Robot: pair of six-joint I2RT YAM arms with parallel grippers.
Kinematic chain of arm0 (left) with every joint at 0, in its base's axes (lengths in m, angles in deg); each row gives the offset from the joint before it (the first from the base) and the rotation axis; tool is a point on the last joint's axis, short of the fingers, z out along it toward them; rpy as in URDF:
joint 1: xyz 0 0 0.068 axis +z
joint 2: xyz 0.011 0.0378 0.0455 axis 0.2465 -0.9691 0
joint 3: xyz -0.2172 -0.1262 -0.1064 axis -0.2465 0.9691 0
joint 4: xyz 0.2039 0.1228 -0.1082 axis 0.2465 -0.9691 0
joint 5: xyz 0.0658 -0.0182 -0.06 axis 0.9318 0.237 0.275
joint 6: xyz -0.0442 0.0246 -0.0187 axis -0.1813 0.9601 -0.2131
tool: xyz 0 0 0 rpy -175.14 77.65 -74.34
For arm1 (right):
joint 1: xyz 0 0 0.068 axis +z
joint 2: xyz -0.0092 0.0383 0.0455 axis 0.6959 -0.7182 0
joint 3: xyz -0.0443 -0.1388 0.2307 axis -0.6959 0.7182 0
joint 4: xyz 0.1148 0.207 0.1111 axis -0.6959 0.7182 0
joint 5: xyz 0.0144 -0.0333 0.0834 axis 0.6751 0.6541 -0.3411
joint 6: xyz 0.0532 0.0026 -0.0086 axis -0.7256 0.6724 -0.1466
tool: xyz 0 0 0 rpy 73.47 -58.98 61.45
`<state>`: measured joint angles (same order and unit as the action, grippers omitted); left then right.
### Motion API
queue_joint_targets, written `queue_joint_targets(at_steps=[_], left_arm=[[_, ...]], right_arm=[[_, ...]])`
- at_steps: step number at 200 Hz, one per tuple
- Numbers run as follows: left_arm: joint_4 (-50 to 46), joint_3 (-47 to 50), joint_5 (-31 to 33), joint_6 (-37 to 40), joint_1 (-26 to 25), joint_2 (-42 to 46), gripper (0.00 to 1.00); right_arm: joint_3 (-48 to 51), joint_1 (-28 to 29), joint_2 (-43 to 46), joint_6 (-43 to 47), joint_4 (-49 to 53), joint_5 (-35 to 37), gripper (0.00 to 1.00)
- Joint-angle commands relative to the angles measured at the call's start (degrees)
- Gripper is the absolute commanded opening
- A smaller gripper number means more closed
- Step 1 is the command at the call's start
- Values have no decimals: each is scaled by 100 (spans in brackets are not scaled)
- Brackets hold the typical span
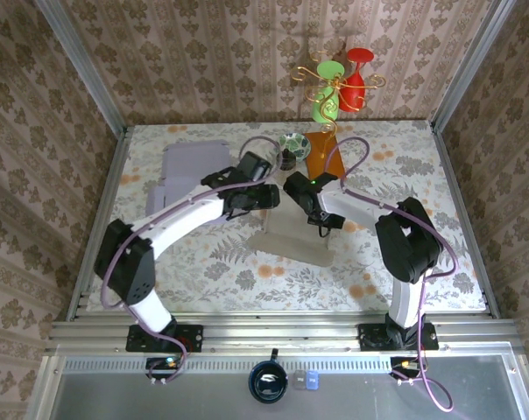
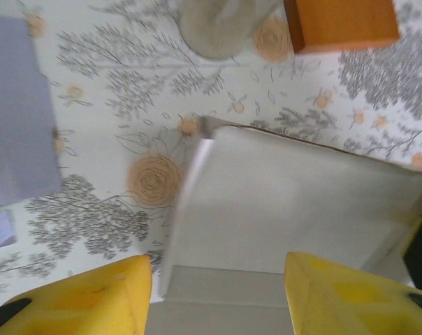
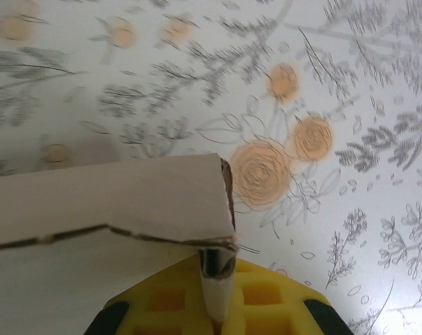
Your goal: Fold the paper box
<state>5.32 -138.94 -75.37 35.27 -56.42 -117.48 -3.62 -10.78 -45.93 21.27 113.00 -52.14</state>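
My right gripper holds the edge and will pull it back over the open tabletop beside the box and let go there, because the orange block is close behind.
The paper box (image 1: 292, 242) is a pale cardboard blank, partly raised off the flowered table between the two arms. My left gripper (image 1: 266, 198) hovers over its far left part. In the left wrist view the box (image 2: 288, 202) lies below the left gripper (image 2: 218, 296), whose yellow fingers (image 2: 92, 296) stand open, wide apart and touching nothing. My right gripper (image 1: 322, 219) is at the box's far right corner. In the right wrist view the right gripper (image 3: 218, 307) is shut on a thin upright edge of the box (image 3: 106, 202).
Flat purple sheets (image 1: 193, 168) lie at the back left, also in the left wrist view (image 2: 15, 112). An orange block (image 1: 322, 154) and a small bowl (image 1: 292, 142) stand behind the grippers. A wire stand with green and red cups (image 1: 339, 83) is at the back.
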Motion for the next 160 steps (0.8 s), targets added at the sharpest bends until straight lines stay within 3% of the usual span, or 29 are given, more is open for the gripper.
queue_joint_targets(at_steps=[1,66,115,160], left_arm=[[-212,156,-22,-114,298,559,53],[-471,910,-342,-23,1004,1623,49],[-202,1637,-822,-234,986,1924,45],[132,1934,-1017,-345,738,1851,42]], right_arm=[[367,-323,347,-824,56,-458,0],[1326,-882,966,-2631,-262,-1948,0],[1589,-1081,798,-3682,-280,-2997,0],[1941,-1091,967,-4396,-727,-3530,0]])
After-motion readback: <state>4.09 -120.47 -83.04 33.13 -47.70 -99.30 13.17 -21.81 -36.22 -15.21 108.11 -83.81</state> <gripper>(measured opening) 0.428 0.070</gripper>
